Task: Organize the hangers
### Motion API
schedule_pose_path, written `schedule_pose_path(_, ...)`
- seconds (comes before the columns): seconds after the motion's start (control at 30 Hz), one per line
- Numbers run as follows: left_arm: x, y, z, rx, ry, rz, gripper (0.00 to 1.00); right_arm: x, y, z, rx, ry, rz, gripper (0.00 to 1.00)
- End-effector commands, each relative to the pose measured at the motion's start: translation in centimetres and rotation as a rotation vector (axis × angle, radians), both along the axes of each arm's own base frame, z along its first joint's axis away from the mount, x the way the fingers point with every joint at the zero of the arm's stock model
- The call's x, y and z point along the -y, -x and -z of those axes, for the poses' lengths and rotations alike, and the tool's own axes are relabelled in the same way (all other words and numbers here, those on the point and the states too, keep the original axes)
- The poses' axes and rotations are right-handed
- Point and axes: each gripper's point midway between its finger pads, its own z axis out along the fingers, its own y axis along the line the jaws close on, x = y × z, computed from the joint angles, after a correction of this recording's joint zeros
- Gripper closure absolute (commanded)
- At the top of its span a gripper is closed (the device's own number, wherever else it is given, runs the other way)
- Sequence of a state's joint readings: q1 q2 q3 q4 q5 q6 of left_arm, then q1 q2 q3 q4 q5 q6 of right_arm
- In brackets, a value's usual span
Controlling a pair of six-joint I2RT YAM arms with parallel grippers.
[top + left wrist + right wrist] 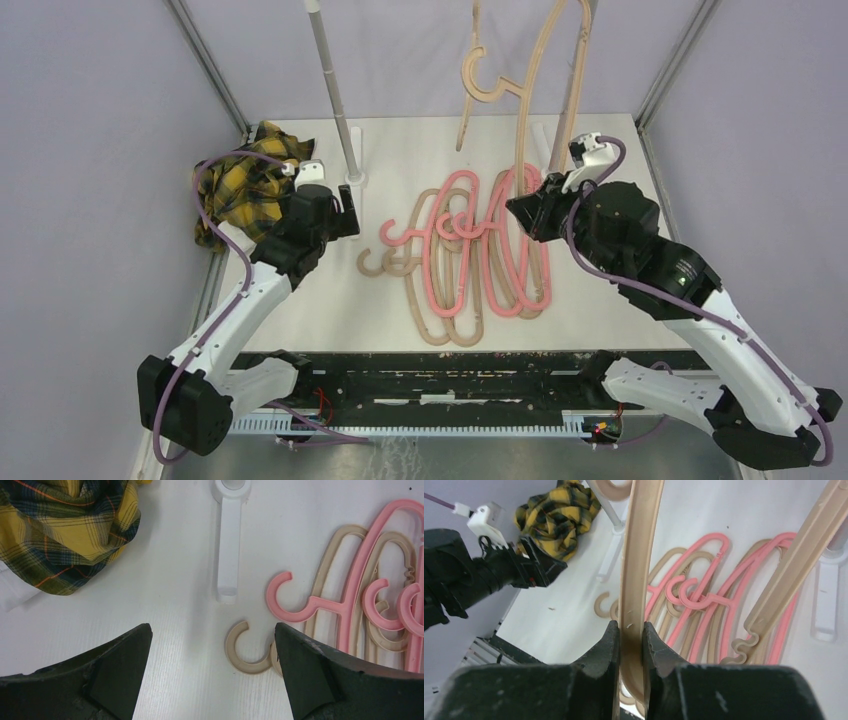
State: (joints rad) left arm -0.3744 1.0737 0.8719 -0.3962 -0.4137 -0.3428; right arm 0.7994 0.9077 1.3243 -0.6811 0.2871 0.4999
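Observation:
Next, my right gripper turns and carries its hanger outward beside the hanging beige hanger.
A tangled pile of pink and beige hangers [470, 255] lies on the white table; it also shows in the left wrist view [360, 600] and the right wrist view [704, 595]. My right gripper [630, 630] is shut on the tube of a beige hanger [636, 555], held up high; in the top view that beige hanger [535, 100] rises from my right gripper [530, 212] toward the rack. My left gripper [212, 645] is open and empty above the table, left of a beige hook [245, 650]; in the top view my left gripper [350, 215] is left of the pile.
A yellow-black plaid cloth [245, 180] lies at the back left, also in the left wrist view [60, 530]. A grey rack pole [335, 90] stands on a white foot [229, 540] behind the pile. A second pole [570, 110] stands at the back right.

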Motion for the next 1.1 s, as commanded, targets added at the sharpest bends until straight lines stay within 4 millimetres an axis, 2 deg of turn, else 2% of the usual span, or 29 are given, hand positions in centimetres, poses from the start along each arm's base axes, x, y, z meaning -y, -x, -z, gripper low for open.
schedule_pose_path(0.0,0.5,-1.4,-3.1,0.098,0.066,-0.022,0.01,-1.5,-1.1,-4.9,0.089,-0.124,-0.031,0.99)
schedule_pose_path(0.27,0.3,-1.2,-3.9,0.112,0.058,-0.020,0.01,-2.9,-3.0,-5.1,0.013,-0.275,-0.068,0.99)
schedule_pose_path(0.6,0.3,-1.3,-4.0,0.114,0.056,-0.021,0.01,-3.5,-6.3,-9.4,0.019,-0.471,-0.127,0.99)
schedule_pose_path(0.8,0.2,-1.3,-4.4,0.120,0.053,-0.022,0.01,-4.5,-9.4,-9.9,-0.083,-0.613,-0.191,0.99)
schedule_pose_path(0.9,0.0,-1.3,-4.4,0.119,0.043,-0.026,0.01,-4.0,-10.5,-10.7,-0.111,-0.708,-0.230,0.99)
schedule_pose_path(1.07,-0.2,-1.4,-4.4,0.115,0.027,-0.034,0.01,-2.1,-12.3,-11.4,-0.141,-0.825,-0.249,0.99)
